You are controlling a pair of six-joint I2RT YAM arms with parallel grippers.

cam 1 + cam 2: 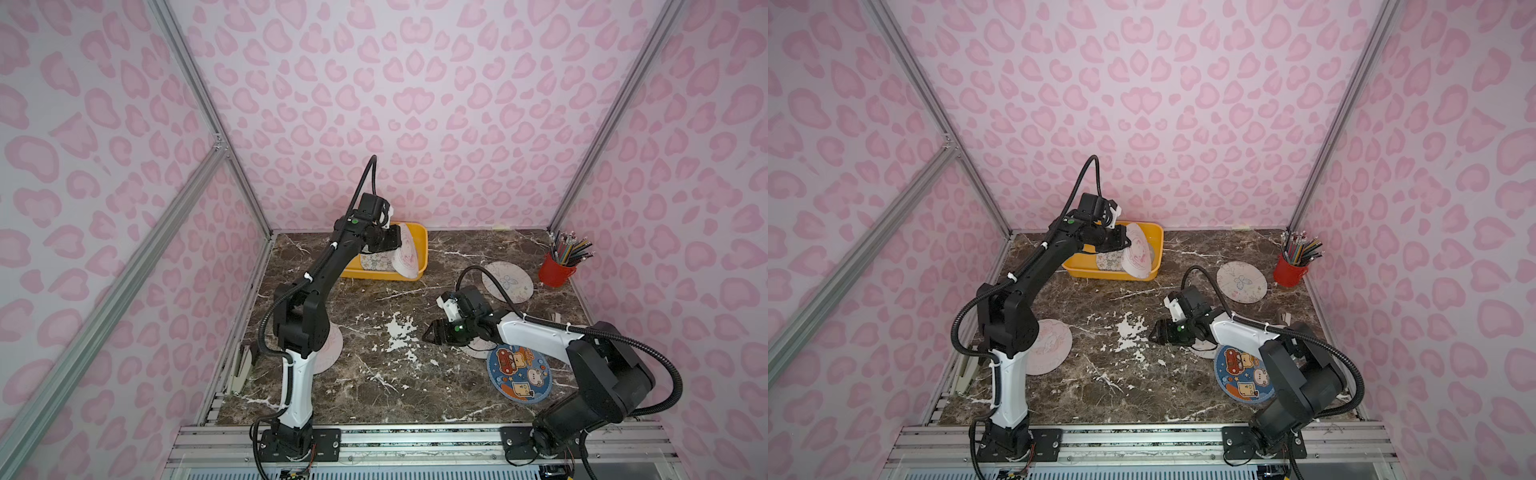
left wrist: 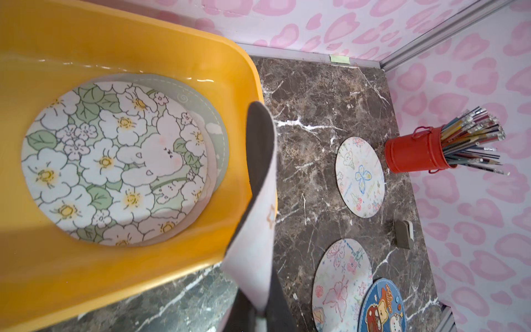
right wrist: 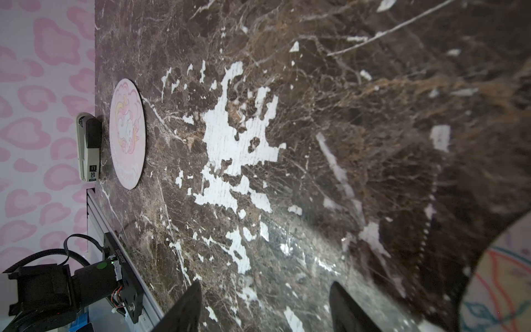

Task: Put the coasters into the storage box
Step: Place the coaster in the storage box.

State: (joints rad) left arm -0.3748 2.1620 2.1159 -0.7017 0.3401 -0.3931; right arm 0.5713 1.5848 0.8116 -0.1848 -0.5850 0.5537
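Note:
My left gripper should move from the end of the box nearer the red cup to over the green-floral coaster and release there, because the pale coaster hangs close to the rim at that end of the box.
The yellow storage box [image 1: 420, 245] [image 1: 1156, 245] [image 2: 143, 37] stands at the back, with a green-floral coaster [image 2: 115, 161] on top of others inside. My left gripper [image 1: 392, 241] [image 2: 258, 319] is shut on a pale coaster [image 1: 405, 255] [image 2: 258, 201], tilted on edge over the box's right end. My right gripper [image 1: 428, 332] [image 3: 264, 284] hangs open over bare table. On the table lie a butterfly coaster [image 1: 509, 281], a dark blue coaster [image 1: 519, 374], a pale flower coaster [image 2: 340, 284] partly under my right arm, and a pink unicorn coaster [image 3: 128, 133] by the left arm's base.
A red cup of pencils [image 1: 557, 270] stands at the back right corner. A stapler [image 1: 243, 368] lies along the left edge, and a small grey object [image 2: 403, 234] sits at the right edge. Pink patterned walls close in three sides.

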